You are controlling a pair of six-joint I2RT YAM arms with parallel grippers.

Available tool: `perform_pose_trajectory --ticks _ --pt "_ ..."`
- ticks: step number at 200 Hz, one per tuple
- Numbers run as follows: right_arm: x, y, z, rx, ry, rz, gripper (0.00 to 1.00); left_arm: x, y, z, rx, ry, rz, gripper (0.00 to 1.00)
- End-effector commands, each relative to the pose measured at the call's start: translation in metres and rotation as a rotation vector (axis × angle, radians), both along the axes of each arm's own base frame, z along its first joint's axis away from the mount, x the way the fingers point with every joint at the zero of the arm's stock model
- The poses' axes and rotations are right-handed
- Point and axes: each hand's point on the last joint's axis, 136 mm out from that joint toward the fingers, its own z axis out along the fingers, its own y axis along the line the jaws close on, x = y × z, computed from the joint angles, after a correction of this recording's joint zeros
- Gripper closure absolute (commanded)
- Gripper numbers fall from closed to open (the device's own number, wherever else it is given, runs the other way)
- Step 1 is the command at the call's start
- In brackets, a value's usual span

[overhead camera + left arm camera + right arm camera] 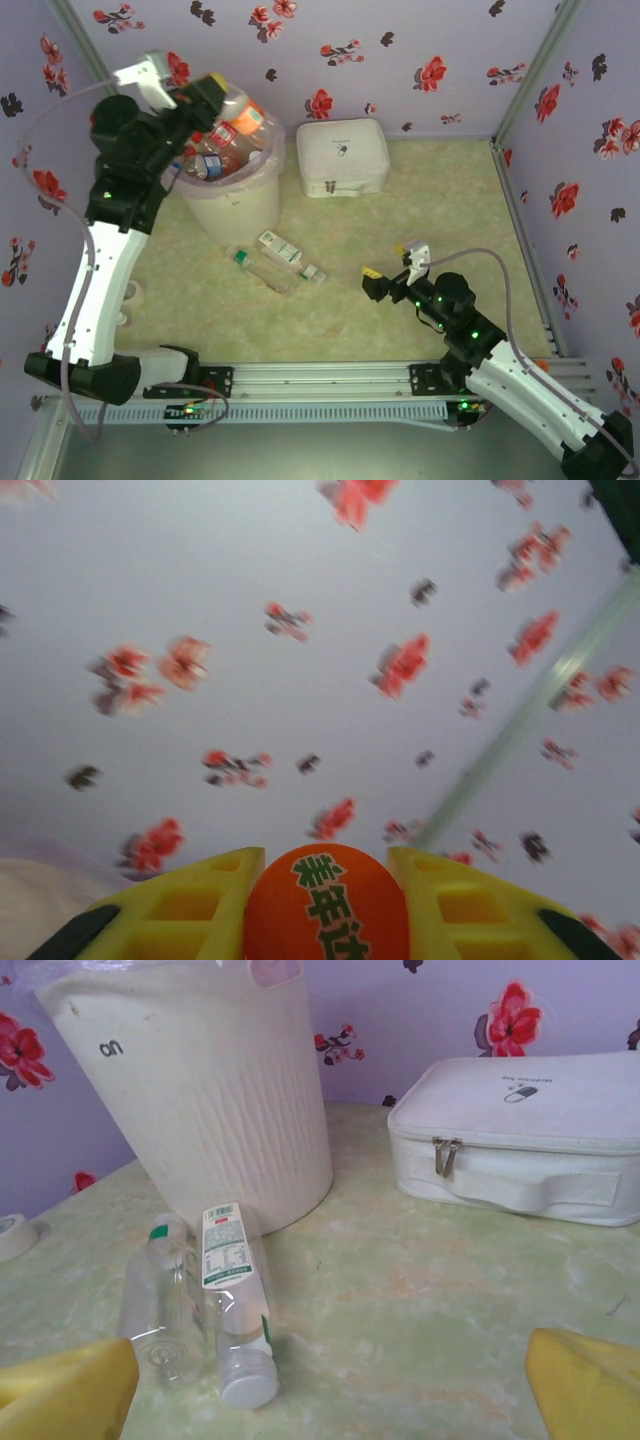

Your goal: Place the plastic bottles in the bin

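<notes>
Next, my left gripper moves down from above the bin's opening toward the piled bottles in the bin and releases its orange-capped bottle there.
The bin [232,195] is a cream-white bucket at the back left, with several plastic bottles [215,155] piled inside. My left gripper [213,93] hovers over its rim, shut on a bottle whose orange cap [325,905] with green lettering sits between the yellow fingers [190,900]. Two more clear bottles lie side by side on the table in front of the bin: one with a green band [256,268] [160,1295], and one with a white label and white cap [290,255] [235,1295]. My right gripper [392,266] [330,1400] is low and open, to their right, with nothing between its fingers.
A flat white zipped case [342,156] [530,1135] lies to the right of the bin near the back wall. A small white tape roll [10,1235] sits at the left. Flowered purple walls enclose the green marbled table [440,200].
</notes>
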Motion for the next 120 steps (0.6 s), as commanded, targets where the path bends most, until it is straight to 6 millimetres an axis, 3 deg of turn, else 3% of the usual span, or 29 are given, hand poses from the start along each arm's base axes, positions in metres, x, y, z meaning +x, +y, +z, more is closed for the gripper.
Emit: perform_pose_trajectory --ticks 1,27,63,120 --pt "-0.005 0.008 0.004 0.013 -0.01 0.049 0.01 0.032 0.027 -0.023 0.02 0.11 0.07 1.0" --pt "-0.013 0.017 0.008 0.004 -0.019 0.122 0.01 0.077 0.038 -0.055 0.008 0.24 0.063 1.0" --pt "-0.015 0.019 0.009 -0.021 -0.028 0.146 0.01 0.124 0.03 -0.105 0.001 0.405 -0.01 1.0" --pt "-0.011 0.029 0.009 -0.008 -0.02 0.169 0.01 0.151 0.006 -0.188 0.08 0.582 -0.108 0.97"
